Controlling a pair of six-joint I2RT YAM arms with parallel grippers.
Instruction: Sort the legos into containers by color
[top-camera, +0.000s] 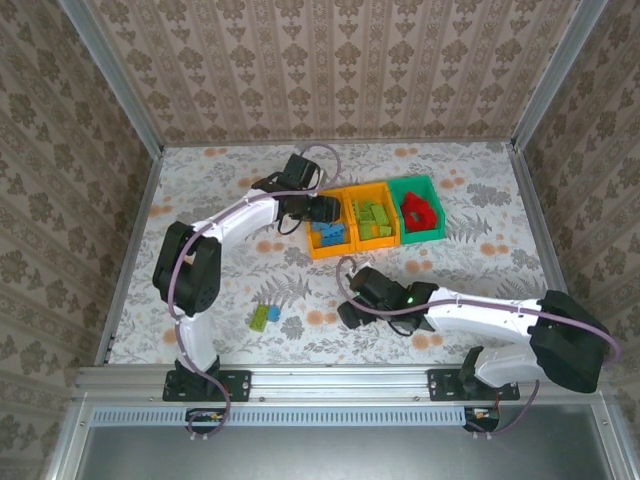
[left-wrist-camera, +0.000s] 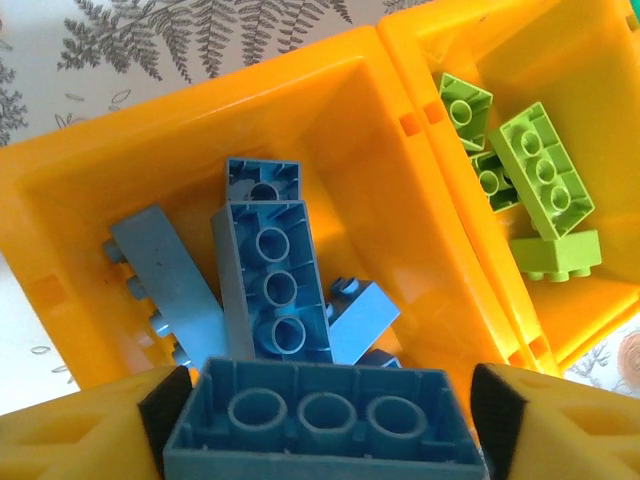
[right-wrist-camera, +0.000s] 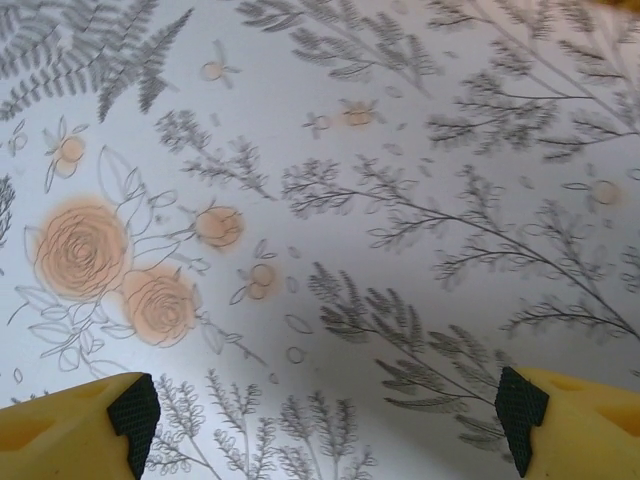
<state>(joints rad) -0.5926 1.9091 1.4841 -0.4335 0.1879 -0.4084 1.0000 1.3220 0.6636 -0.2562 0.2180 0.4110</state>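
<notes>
I should swing my right gripper across toward the green lego and down onto the small blue lego (top-camera: 274, 313), which is on the table to the left of the gripper, still outside the containers.
My left gripper (left-wrist-camera: 325, 415) hangs over the left orange-yellow container (left-wrist-camera: 200, 110), open. A blue lego (left-wrist-camera: 320, 425) lies underside-up between its pads, with a thin gap at the right pad. Several blue legos (left-wrist-camera: 270, 280) lie in that container. The middle orange-yellow container (top-camera: 376, 240) holds lime green legos (left-wrist-camera: 545, 170), and the green container (top-camera: 432, 192) holds red legos (top-camera: 417, 210). A green lego (top-camera: 260, 318) and a blue lego (top-camera: 273, 311) lie loose on the table at front left. My right gripper (right-wrist-camera: 325, 410) is open above bare cloth, seen in the top view (top-camera: 352, 297) in front of the containers.
A floral tablecloth (top-camera: 480, 250) covers the table. Patterned walls and metal rails close it in at the left, right and back. The left arm reaches over the table's left half to the containers' left end.
</notes>
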